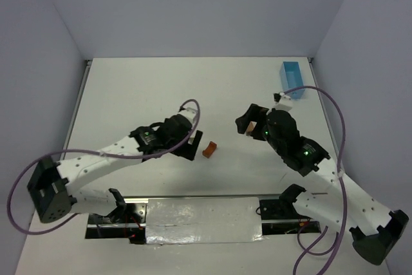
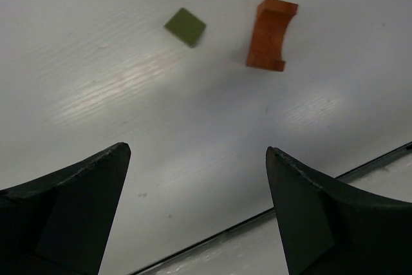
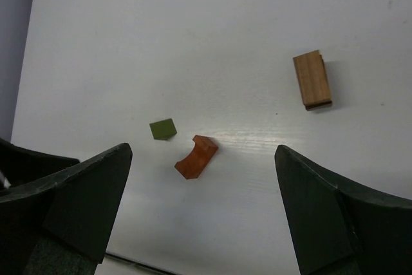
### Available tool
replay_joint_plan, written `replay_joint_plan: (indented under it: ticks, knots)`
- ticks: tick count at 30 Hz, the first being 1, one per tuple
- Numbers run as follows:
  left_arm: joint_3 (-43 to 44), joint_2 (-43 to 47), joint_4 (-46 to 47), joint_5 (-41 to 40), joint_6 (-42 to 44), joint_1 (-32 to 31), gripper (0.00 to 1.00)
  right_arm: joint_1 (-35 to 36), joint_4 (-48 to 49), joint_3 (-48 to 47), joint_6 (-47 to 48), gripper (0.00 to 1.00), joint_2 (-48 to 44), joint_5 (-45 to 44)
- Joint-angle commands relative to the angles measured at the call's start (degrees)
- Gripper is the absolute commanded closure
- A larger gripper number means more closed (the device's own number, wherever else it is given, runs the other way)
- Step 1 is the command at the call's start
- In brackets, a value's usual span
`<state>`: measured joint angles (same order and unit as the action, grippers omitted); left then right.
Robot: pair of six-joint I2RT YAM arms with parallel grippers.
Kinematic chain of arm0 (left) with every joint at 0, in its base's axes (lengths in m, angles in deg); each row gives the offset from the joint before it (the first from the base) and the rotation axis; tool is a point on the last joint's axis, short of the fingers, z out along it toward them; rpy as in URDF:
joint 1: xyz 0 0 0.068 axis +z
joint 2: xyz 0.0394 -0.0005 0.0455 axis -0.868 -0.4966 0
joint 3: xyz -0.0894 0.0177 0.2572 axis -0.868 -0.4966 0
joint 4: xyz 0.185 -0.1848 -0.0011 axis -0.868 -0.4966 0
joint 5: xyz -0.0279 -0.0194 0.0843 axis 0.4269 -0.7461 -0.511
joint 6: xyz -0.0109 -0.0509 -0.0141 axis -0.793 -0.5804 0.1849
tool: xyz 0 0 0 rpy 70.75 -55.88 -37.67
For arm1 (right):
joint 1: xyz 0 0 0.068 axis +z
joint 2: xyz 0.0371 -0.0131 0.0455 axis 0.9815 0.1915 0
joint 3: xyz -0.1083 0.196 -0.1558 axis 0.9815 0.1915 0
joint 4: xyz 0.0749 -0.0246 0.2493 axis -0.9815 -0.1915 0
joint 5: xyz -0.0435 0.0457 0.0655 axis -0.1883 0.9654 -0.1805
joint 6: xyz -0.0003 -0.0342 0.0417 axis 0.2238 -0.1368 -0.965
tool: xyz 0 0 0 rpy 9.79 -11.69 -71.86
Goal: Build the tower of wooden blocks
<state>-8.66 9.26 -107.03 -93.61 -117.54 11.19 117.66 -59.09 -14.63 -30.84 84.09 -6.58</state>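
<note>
My left gripper should next move down and toward the right in the top view, onto the nearer end of the orange arch block, because the arch block is beyond the gripper's open fingers.
The wood blocks lie apart on the white table, none on top of another. An orange arch block (image 1: 208, 150) (image 2: 272, 35) (image 3: 196, 157) rests near the table's middle. An olive-green triangular wedge (image 2: 185, 27) (image 3: 163, 129) sits beside it and is hidden in the top view. A tan block (image 3: 312, 80) (image 1: 250, 129) lies farther right. My left gripper (image 1: 196, 146) (image 2: 196, 151) hovers open just left of the arch, holding nothing. My right gripper (image 1: 248, 120) (image 3: 203, 151) is open and holds nothing, above the tan block.
A light blue tray (image 1: 293, 78) stands at the back right corner. A taped metal strip (image 1: 203, 220) runs along the near edge between the arm bases. Purple cables (image 1: 193, 109) loop off both arms. Walls close in the table on three sides.
</note>
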Motion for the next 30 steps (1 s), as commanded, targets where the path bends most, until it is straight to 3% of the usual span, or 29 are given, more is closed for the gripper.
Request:
replay_joint_plan:
  ticks: [1, 5, 10, 13, 18, 21, 29, 30]
  knots:
    - [3.31, -8.43, 9.20, 1.43, -1.51, -2.73, 0.01, -1.95, -7.23, -0.31, -3.29, 0.00, -3.09, -4.58]
    - [6.29, -17.13, 12.75, 2.15, -0.01, -5.62, 0.05, -3.45, -8.47, 1.90, -2.41, 0.00, -10.90, -2.92]
    - [10.60, -26.36, 13.02, 2.14, 2.88, -6.07, 0.15, -4.33, -10.23, 1.90, -0.57, 0.00, -13.47, -1.51]
    - [11.83, -30.06, 13.36, 3.37, 3.33, -6.25, 0.17, -4.51, -10.32, 1.99, 0.05, 0.00, -14.00, -1.51]
    - [12.18, -32.53, 14.86, 3.73, 3.94, -6.33, 0.20, -4.51, -9.27, 1.99, 1.28, 0.00, -12.59, -0.11]
    - [12.89, -33.68, 14.69, 3.55, 4.47, -6.25, 0.32, -4.68, -8.83, 2.16, 1.81, 0.00, -11.62, 0.51]
    - [13.15, -35.70, 15.48, 3.55, 5.09, -6.25, 0.41, -4.51, -8.21, 2.78, 2.69, 0.00, -11.01, 1.13]
    - [13.24, -35.96, 15.56, 3.64, 5.09, -6.25, 0.47, -4.51, -8.21, 2.78, 2.78, 0.00, -10.92, 1.13]
